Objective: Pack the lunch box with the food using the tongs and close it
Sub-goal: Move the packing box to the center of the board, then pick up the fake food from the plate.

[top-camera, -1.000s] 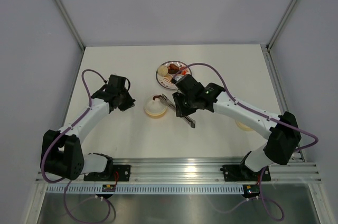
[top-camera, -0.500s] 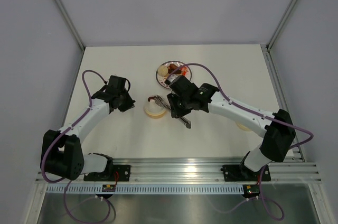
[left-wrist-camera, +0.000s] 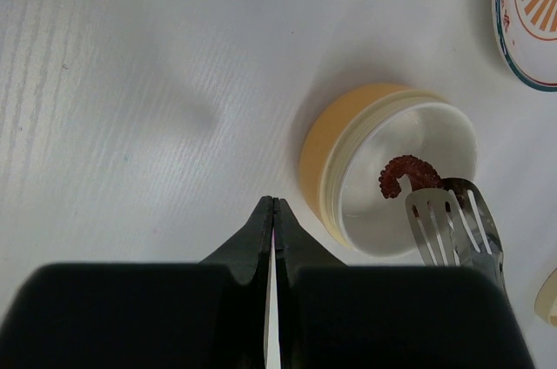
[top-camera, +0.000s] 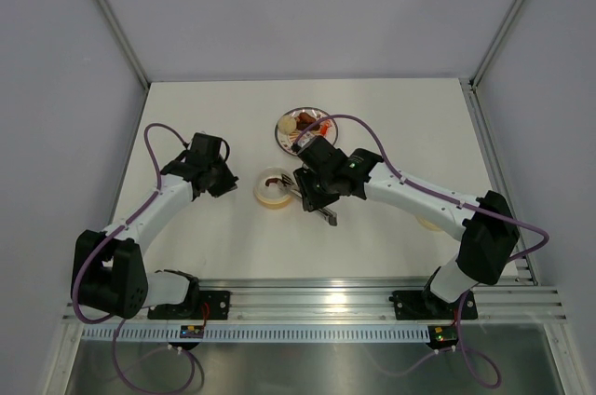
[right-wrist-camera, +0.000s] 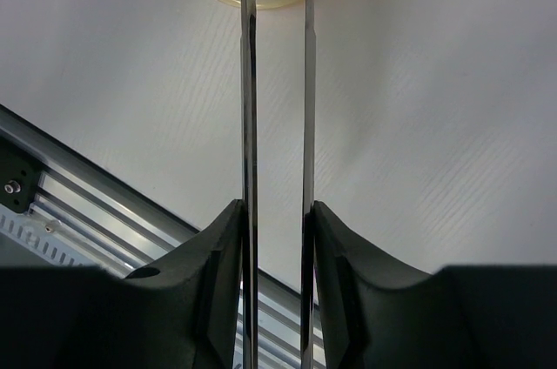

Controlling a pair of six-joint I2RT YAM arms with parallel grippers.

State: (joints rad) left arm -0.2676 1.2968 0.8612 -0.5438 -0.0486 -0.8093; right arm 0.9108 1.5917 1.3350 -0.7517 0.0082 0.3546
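Note:
The lunch box already holds the brown food, so my right gripper should next carry the tongs up and outward over the plate's red-orange piece (top-camera: 323, 129).
The cream-yellow lunch box (top-camera: 273, 190) stands left of centre, with one curled brown piece of food (left-wrist-camera: 407, 173) still at the tongs' tips over it. My right gripper (top-camera: 313, 196) is shut on the silver tongs (right-wrist-camera: 248, 82), one finger pressed against each arm. The tongs' slotted tips (left-wrist-camera: 446, 223) hang apart over the lunch box's (left-wrist-camera: 318, 160) right rim. More food (top-camera: 304, 120) sits on the red-and-white plate (top-camera: 285, 138) behind. My left gripper (left-wrist-camera: 274, 205) is shut and empty, just left of the lunch box.
The flat cream lid (top-camera: 430, 222) lies at the right, partly hidden under the right arm. The aluminium rail (right-wrist-camera: 52, 204) runs along the table's near edge. Grey walls enclose the table on three sides.
The right arm has swung left, carrying the tongs over the lunch box. The tongs' arms have spread and the brown piece is about to drop into the tub. The left arm is still.

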